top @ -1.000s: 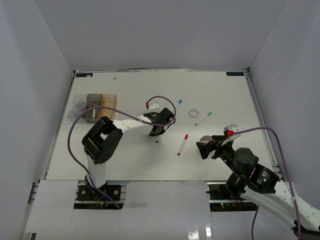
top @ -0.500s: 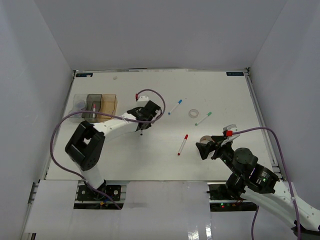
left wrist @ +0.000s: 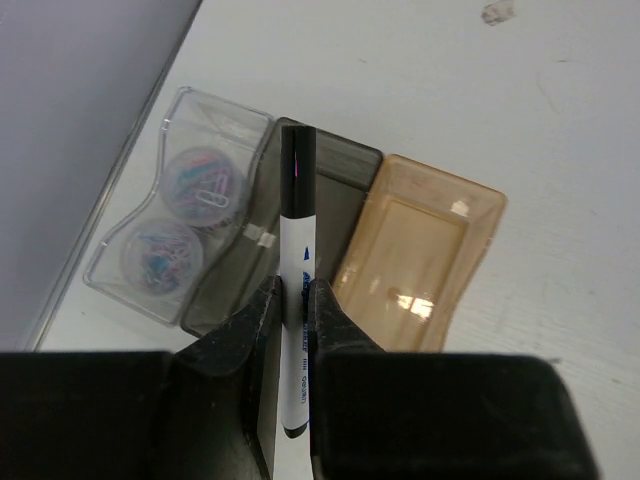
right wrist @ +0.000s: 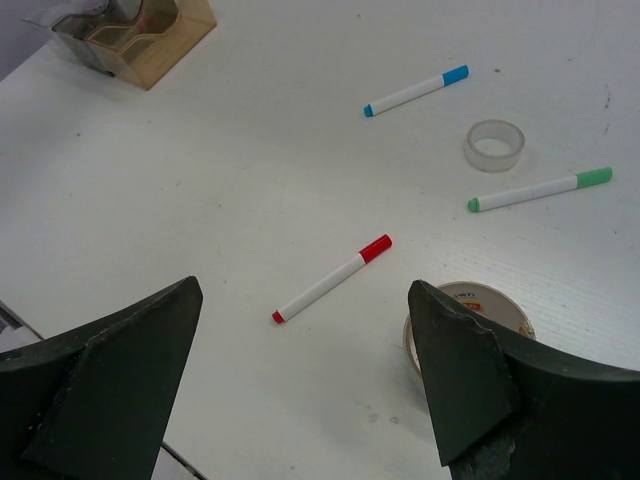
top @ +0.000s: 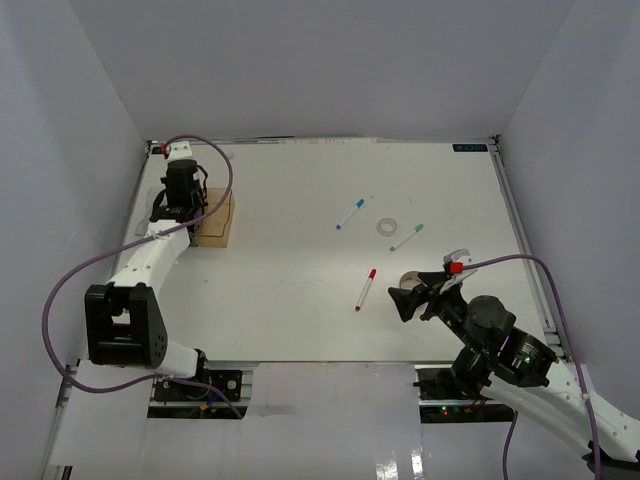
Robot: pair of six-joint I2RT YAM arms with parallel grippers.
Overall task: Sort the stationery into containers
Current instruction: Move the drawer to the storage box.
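Note:
My left gripper holds the black-capped marker above the open bin. Next, I should lower it toward the bottom of the smoky grey bin (left wrist: 340,190) and release the marker inside.
My left gripper (top: 176,208) is shut on a white marker with a black cap (left wrist: 297,260), held above the smoky grey bin (left wrist: 340,190). The clear bin (left wrist: 185,120) to its left holds two round jars (left wrist: 205,178). The amber bin (left wrist: 420,260) to its right is empty. My right gripper (right wrist: 300,370) is open and empty above the table. The red-capped marker (right wrist: 330,280) lies ahead of it. One tape roll (right wrist: 470,310) sits by its right finger. The blue marker (right wrist: 415,91), the green marker (right wrist: 540,189) and a clear tape roll (right wrist: 494,144) lie farther off. The pink marker is hidden.
The three bins stand in a row at the table's far left (top: 215,228), close to the left wall. The white side and back walls enclose the table (top: 300,300). The right arm's purple cable (top: 540,262) loops over the near right part.
My left arm has swung from the middle of the table to the far left, carrying the black-capped marker to above the bins. The right arm has not moved.

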